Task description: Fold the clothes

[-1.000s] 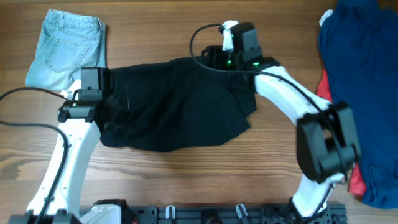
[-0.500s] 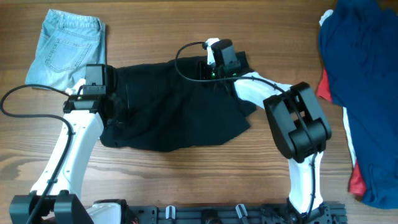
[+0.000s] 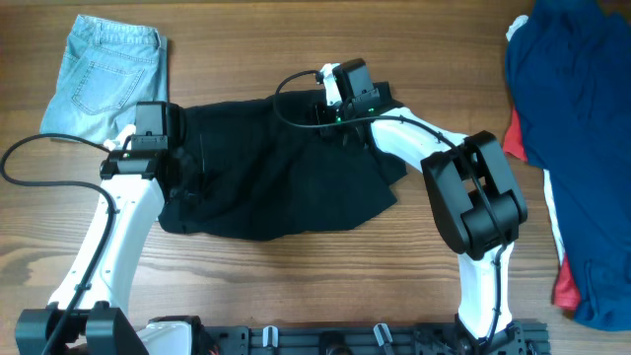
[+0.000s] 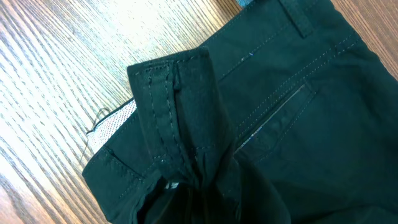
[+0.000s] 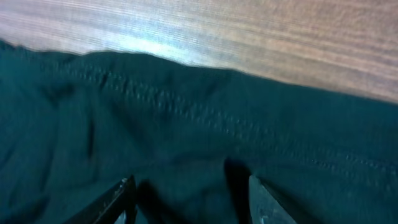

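Note:
The far part of the dark garment lies outward of my left gripper, so my left gripper should next lift, carry the waistband outward and lower it to release it on that part.
The black shorts lie spread on the wooden table in the overhead view. My left gripper is at their left end, shut on the bunched waistband. In the left wrist view the folded waistband and its pale lining rise from my left gripper, whose fingers are buried in cloth. My right gripper is over the shorts' far edge. In the right wrist view my right gripper is open, its fingertips just above the black cloth, holding nothing.
Folded light-blue denim shorts lie at the far left, just beyond my left gripper. A dark blue garment and a red cloth are piled along the right edge. Bare wood lies in front of the shorts.
My right gripper has moved left along the shorts' far edge, onto the black cloth. My left gripper has shifted slightly forward and right with the waistband in it.

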